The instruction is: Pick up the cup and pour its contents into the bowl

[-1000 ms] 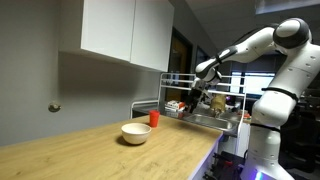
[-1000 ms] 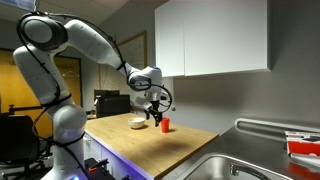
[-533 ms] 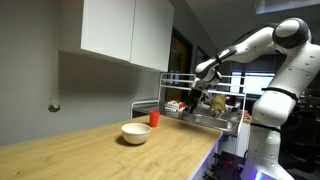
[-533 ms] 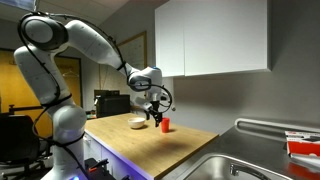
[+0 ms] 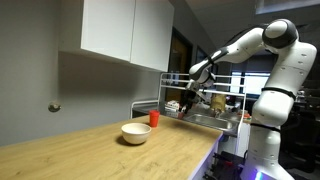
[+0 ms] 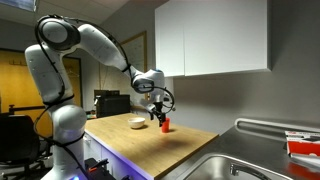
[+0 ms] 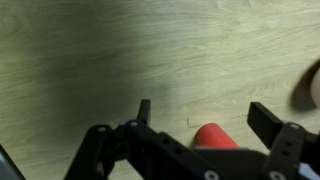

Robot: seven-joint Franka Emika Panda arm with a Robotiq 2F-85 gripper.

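The robot's fingers are farther from the wall than the cup, so the gripper will next move outward and then go down to the cup's upper part [image 5: 154, 114] [image 7: 214, 137].
The small red cup [image 5: 154, 118] stands upright on the wooden counter, beside the round white bowl [image 5: 136, 133]. Both show in both exterior views, the cup [image 6: 166, 125] and bowl [image 6: 138, 122] near the counter's far end. My gripper [image 5: 187, 106] hangs in the air above and to the side of the cup, open and empty; in an exterior view it hovers just over the cup [image 6: 158, 112]. In the wrist view the cup [image 7: 213, 137] sits between the spread fingers [image 7: 268, 120], partly hidden by the gripper body. A sliver of the bowl [image 7: 313, 88] shows at the right edge.
White wall cabinets [image 5: 125, 30] hang above the counter. A dish rack [image 5: 200, 95] and steel sink [image 6: 235, 165] lie at the counter's other end. A wall outlet knob [image 5: 54, 107] sits on the grey wall. Bare wood [image 5: 90, 150] stretches in front of the bowl.
The arm has shifted slightly, bringing my gripper a little closer over the cup. The cup and bowl have not moved.
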